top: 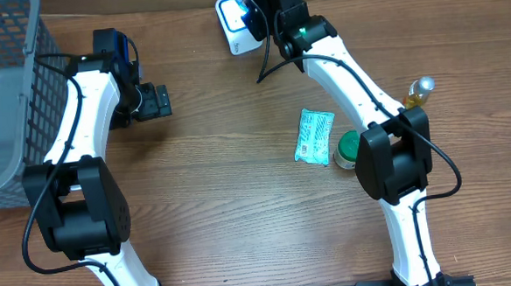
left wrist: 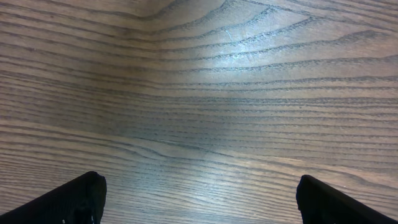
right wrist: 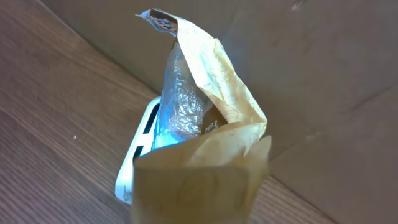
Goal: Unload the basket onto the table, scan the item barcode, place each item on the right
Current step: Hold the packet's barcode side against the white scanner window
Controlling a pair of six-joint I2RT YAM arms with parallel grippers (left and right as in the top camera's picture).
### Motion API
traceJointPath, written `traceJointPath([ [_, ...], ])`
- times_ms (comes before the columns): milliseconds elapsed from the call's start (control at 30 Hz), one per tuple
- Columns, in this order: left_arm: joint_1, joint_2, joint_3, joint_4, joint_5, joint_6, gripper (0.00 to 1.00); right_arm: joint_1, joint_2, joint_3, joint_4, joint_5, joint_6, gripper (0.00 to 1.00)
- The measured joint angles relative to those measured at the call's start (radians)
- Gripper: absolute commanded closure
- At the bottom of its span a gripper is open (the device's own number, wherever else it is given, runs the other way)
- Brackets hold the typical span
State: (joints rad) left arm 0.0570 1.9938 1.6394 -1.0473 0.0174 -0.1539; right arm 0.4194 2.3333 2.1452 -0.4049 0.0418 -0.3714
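My right gripper will next pull the item back, lower it beside the teal packet and let go, as clear wood lies back from my gripper and below it.
My right gripper (top: 262, 9) is at the far edge of the table, shut on the item, a tan paper packet with a clear crinkled window (right wrist: 205, 124). The packet fills the right wrist view and hides the fingers. It hangs right over the white barcode scanner (top: 232, 29), whose face glows blue (right wrist: 140, 149) just behind the packet. No barcode shows on the packet from here. My left gripper (top: 157, 102) stands open on the left of the table. In its wrist view only bare wood lies between its two black fingertips (left wrist: 81, 199).
A grey wire basket (top: 7, 86) stands at the left edge. A teal packet (top: 315, 136), a green round lid (top: 348, 149) and a small bottle of yellow liquid (top: 419, 92) lie by the right arm. A cardboard wall (right wrist: 311, 74) backs the scanner.
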Motion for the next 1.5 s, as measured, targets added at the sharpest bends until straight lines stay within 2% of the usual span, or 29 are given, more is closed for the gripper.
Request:
traceJointPath([
  [767, 0.0, 0.0, 0.0, 0.0, 0.0, 0.0, 0.01, 0.033, 0.0, 0.0, -0.134, -0.019, 0.001, 0.96],
  [1500, 0.0, 0.0, 0.0, 0.0, 0.0, 0.0, 0.0, 0.034, 0.075, 0.0, -0.149, -0.072, 0.0, 0.96],
])
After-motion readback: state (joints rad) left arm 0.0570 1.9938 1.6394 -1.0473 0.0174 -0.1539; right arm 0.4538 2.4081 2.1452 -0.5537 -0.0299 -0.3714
